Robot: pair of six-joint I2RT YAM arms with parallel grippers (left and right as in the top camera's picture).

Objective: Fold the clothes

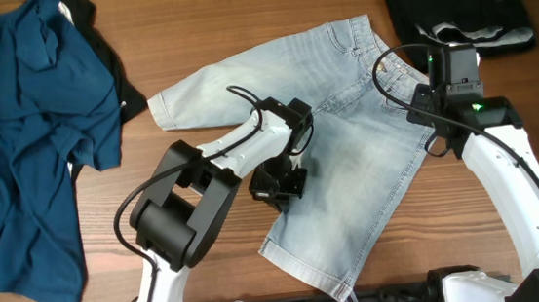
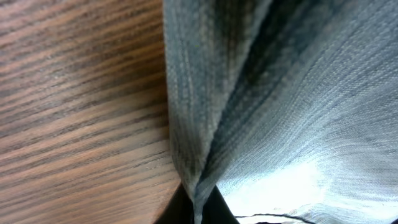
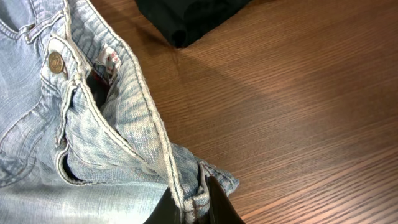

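Observation:
I should next move the waistband, which is bunched at its side corner in my right gripper, back to the wood by the leg's outer edge. I should release it there.
Light blue denim shorts (image 1: 349, 164) lie spread across the middle of the table. My left gripper (image 1: 280, 184) is shut on a pinched fold of the shorts' fabric (image 2: 199, 155) at the near leg's inner edge; the wood shows to its left. My right gripper (image 1: 440, 117) is shut on the shorts' waistband corner (image 3: 186, 186), beside the open fly and its metal button (image 3: 56, 62). A crumpled dark blue shirt (image 1: 23, 133) lies at the far left. A folded black garment (image 1: 457, 3) lies at the back right.
A black garment (image 1: 115, 67) peeks from under the blue shirt's right edge. The folded black garment's corner shows in the right wrist view (image 3: 186, 18). Bare wood (image 3: 298, 112) lies right of the shorts. The arms' bases stand at the front edge.

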